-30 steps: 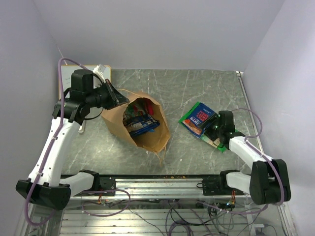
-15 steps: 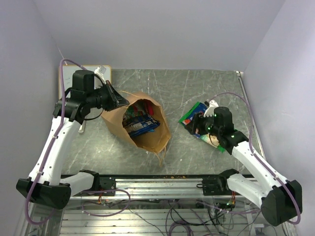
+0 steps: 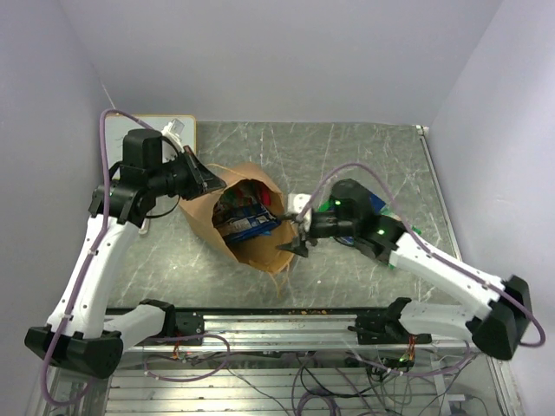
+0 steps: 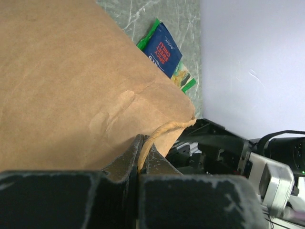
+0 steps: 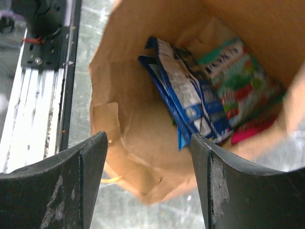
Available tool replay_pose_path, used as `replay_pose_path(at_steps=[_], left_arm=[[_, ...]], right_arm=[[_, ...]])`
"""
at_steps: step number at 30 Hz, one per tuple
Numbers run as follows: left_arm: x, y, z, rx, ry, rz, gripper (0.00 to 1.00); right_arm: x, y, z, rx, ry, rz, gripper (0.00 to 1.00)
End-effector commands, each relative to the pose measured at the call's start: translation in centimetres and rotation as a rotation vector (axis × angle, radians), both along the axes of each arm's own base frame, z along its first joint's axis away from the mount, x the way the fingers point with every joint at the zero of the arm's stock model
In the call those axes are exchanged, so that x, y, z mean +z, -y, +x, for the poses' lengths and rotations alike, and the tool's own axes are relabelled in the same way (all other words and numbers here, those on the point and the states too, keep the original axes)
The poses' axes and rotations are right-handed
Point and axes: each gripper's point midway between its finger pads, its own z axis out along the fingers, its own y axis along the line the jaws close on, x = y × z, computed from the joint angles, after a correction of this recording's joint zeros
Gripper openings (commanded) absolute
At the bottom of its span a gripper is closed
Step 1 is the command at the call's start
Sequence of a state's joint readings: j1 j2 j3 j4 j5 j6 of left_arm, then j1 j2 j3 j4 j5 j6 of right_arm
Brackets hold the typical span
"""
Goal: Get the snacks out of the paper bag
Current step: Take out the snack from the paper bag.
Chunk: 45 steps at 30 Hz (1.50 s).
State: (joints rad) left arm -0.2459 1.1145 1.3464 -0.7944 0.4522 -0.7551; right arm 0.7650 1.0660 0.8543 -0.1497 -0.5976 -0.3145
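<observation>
My right gripper should next reach down and to its left in the top view, onto the blue packet's end, because that end faces the opening of the bag.
The brown paper bag lies tilted on the table with its mouth toward the near right. My left gripper is shut on the bag's twisted paper handle at the far rim and holds it up. Inside lie snacks: a blue packet, a green-and-white one and a red one. My right gripper hangs open over the bag's mouth with nothing between its fingers. A blue packet on a green one rests on the table right of the bag.
A small whiteboard with a white stick lies at the back left corner. The metal rail with the arm bases runs along the near edge. Walls close in on the left, back and right.
My right arm has swung left from the packets on the table to the bag's mouth, and its jaws have widened. The left gripper keeps its hold on the handle.
</observation>
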Motion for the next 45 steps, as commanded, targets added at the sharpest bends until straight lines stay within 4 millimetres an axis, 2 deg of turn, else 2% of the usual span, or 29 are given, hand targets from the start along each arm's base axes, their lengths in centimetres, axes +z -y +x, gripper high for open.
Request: replay_pose_path(at_steps=[1, 6, 11, 15, 21, 26, 32, 36, 45], left_arm=[[0.1, -0.4, -0.7, 0.003, 0.058, 0.019, 0.07], [-0.2, -0.2, -0.6, -0.043, 0.084, 0.04, 0.07], [-1.0, -0.3, -0.8, -0.095, 0.087, 0.096, 0.07], [-0.6, 0.2, -0.7, -0.124, 0.088, 0.082, 0.07], [-0.5, 0.1, 0.2, -0.141, 0.109, 0.123, 0.07], [-1.0, 0.2, 0.0, -0.168, 0.092, 0.137, 0.07], [-1.4, 0.3, 0.2, -0.192, 0.096, 0.145, 0.07], [-1.1, 0.2, 0.4, -0.194, 0.11, 0.157, 0.07], [-1.4, 0.8, 0.6, -0.21, 0.105, 0.126, 0.07]], right_arm=[[-0.9, -4.0, -1.3, 0.286, 0.318, -0.131, 0.7], [-2.4, -6.9, 0.8, 0.35, 0.481, -0.22, 0.68], [-4.7, -7.9, 2.1, 0.372, 0.574, -0.315, 0.64], [-6.1, -8.5, 3.3, 0.342, 0.622, -0.381, 0.61], [-7.4, -9.5, 5.6, 0.305, 0.68, -0.446, 0.57], [-7.0, -10.0, 7.3, 0.229, 0.71, -0.445, 0.5], [-8.4, -10.4, 7.3, 0.241, 0.681, -0.45, 0.46], [-8.5, -10.4, 7.6, 0.234, 0.684, -0.462, 0.46], [-9.4, -11.1, 9.1, 0.229, 0.743, -0.502, 0.42]])
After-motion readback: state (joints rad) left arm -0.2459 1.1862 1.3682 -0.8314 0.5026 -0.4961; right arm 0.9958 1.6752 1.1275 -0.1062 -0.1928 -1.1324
